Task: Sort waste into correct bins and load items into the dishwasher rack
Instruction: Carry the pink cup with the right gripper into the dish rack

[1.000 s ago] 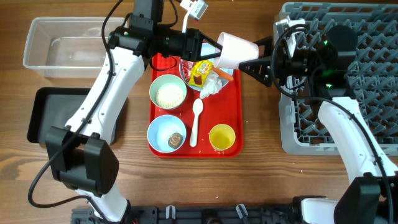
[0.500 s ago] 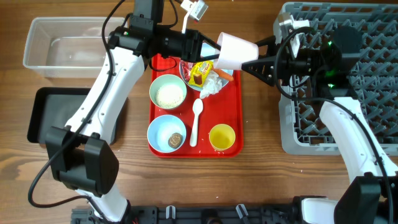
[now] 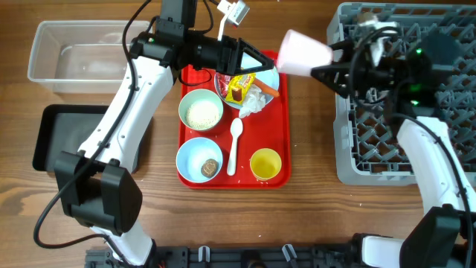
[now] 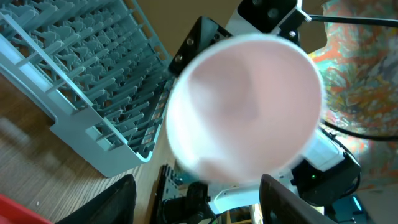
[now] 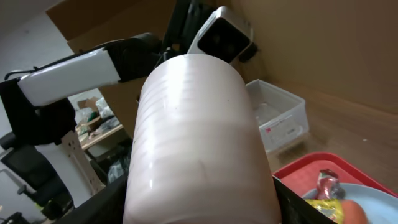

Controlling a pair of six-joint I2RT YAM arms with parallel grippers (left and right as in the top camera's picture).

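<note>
My right gripper holds the pink cup [image 3: 301, 52] and will next swing back, tip down and lower it into the dishwasher rack's near end [image 3: 394, 154] to let it go, because the rack's wires are empty there.
The pink cup [image 3: 301, 52] hangs sideways in the air between the red tray and the dishwasher rack [image 3: 372, 152], with my right gripper [image 3: 326, 65] shut on it. It fills the right wrist view [image 5: 196, 137]. My left gripper [image 3: 268, 62] stands open just left of the cup, apart from it; in its own view the cup's mouth [image 4: 245, 109] faces me beyond the spread fingers [image 4: 109, 205]. On the red tray [image 3: 279, 126] sit a plate with wrappers [image 3: 242, 85], tissue [image 3: 253, 104] and carrot [image 3: 269, 90], a rice bowl [image 3: 201, 112], a bowl with a brown lump [image 3: 210, 167], a spoon [image 3: 234, 145] and a yellow cup [image 3: 265, 164].
A clear tub [image 3: 71, 59] stands at the back left, with a black tray [image 3: 52, 138] in front of it, partly under my left arm. The rack fills the right side of the table. Bare wood lies in front of the red tray.
My left gripper has opened and let go of the pink cup. My right gripper has carried the cup to the right and slightly up, away from the left fingers and toward the rack.
</note>
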